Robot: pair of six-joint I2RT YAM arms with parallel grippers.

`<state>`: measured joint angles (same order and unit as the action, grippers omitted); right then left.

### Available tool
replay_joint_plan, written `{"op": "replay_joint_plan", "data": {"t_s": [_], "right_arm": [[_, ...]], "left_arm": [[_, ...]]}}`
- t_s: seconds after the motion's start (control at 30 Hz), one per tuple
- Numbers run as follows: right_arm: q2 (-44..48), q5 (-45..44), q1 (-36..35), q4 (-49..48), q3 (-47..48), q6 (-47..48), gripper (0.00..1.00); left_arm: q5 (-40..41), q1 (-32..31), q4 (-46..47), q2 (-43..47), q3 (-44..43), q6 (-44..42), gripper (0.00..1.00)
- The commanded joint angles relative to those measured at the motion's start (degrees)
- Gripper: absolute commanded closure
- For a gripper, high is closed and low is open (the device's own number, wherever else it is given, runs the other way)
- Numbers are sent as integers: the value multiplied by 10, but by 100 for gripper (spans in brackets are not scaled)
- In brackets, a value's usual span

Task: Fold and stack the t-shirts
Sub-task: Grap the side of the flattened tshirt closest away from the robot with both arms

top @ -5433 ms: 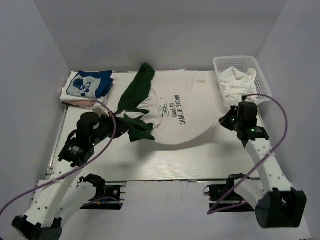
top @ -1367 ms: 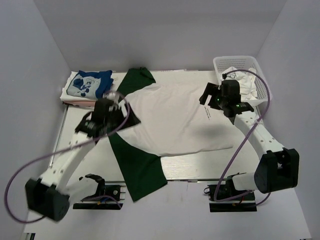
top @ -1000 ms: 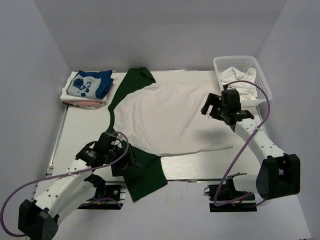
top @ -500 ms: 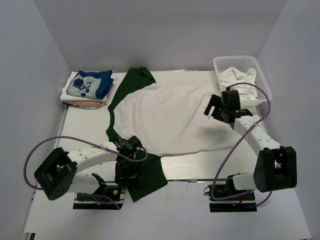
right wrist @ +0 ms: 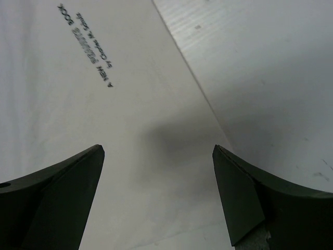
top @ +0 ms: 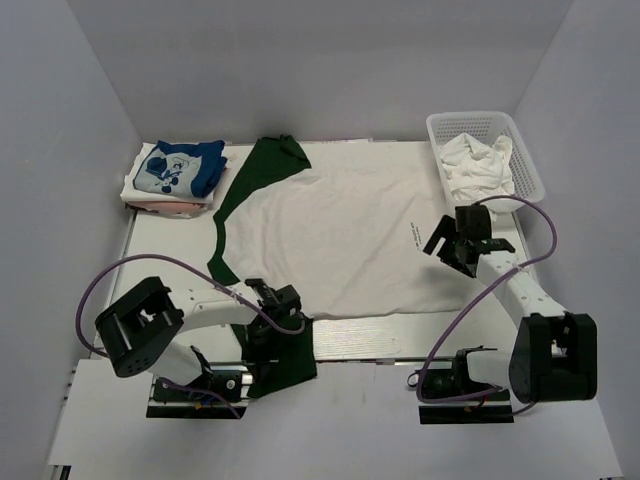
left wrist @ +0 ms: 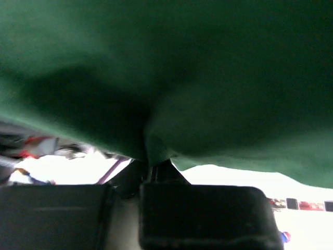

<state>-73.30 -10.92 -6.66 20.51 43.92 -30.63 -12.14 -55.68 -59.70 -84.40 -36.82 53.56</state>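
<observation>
I will next move my right gripper back and down to the shirt's near corner on the basket side.
A white t-shirt with dark green sleeves lies spread face down across the table. One green sleeve points to the back. The other sleeve hangs over the near edge. My left gripper is shut on that hanging sleeve; in the left wrist view green cloth fills the frame and a fold is pinched between the jaws of the left gripper. My right gripper hovers open over the shirt's right edge. In the right wrist view the right gripper has the white cloth and bare table below it.
A folded blue-and-white print shirt lies on a pink one at the back left corner. A white basket with crumpled white cloth stands at the back right. Bare table runs along the shirt's right side.
My left gripper swung down to the near table edge and shut on the hanging green sleeve. My right gripper opened and drifted nearer along the shirt's right edge.
</observation>
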Motion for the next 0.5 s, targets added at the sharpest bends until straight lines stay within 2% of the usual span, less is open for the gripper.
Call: {"op": "replay_joint_plan", "data": {"t_s": [0.0,0.23,0.37,0.47], "right_arm": [[58,-32,13,70,-29,-6,10],[154,26,21,121,-122,-7,11],[172,57,20,126,-148,-15,11],[164,73,20,114,-156,-22,17]], "left_arm": [[-3,-7,100,48,-27,36,99],[-35,-7,122,134,-13,36,97],[-63,-7,143,159,6,30,94],[-82,-7,176,183,19,30,92]]}}
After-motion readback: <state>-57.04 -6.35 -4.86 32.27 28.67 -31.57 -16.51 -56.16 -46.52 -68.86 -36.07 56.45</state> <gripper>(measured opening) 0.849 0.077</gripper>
